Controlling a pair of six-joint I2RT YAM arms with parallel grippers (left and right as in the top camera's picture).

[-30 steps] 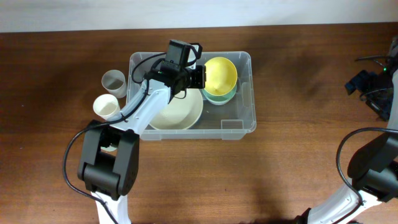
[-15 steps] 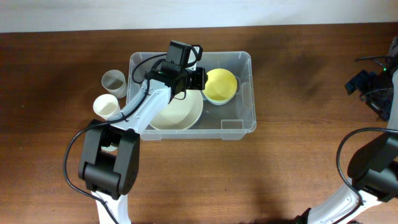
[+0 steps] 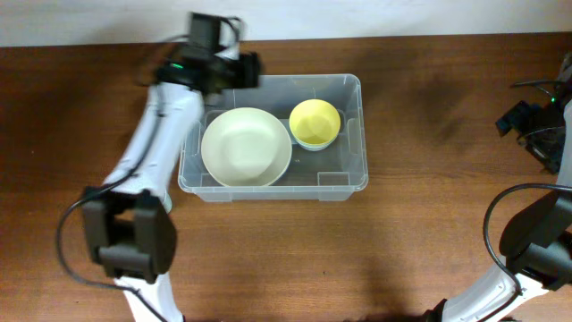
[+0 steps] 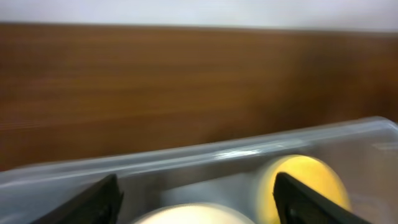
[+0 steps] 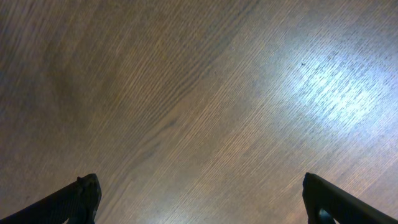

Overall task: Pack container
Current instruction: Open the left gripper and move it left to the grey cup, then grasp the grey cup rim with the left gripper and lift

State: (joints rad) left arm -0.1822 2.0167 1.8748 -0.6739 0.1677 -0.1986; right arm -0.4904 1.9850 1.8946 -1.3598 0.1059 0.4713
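Note:
Next, my left gripper swings to the left in the overhead view, then lowers beside the container, as the bowls already sit inside.
The clear plastic container [image 3: 361, 134] sits mid-table. Inside it a large cream bowl [image 3: 246, 148] lies on the left, and a small yellow bowl [image 3: 315, 122] rests on a pale green one at the back right. My left gripper [image 3: 248, 70] hovers over the container's far-left corner, open and empty. In the left wrist view the gripper [image 4: 199, 206] looks over the container's rim [image 4: 217, 152] at the cream bowl [image 4: 193, 215] and the yellow bowl [image 4: 305, 177]. My right gripper [image 5: 202, 202] is open over bare wood, holding nothing.
The left arm [image 3: 147, 152] stretches along the container's left side and covers the table there. The right arm [image 3: 536, 237] stays at the far right edge, next to dark cables [image 3: 529, 121]. A pale wall borders the table's far edge.
The left gripper opened and let go of the yellow bowl, which dropped onto the green one. The arm then swung up and back to the container's far-left corner. The right arm stayed put.

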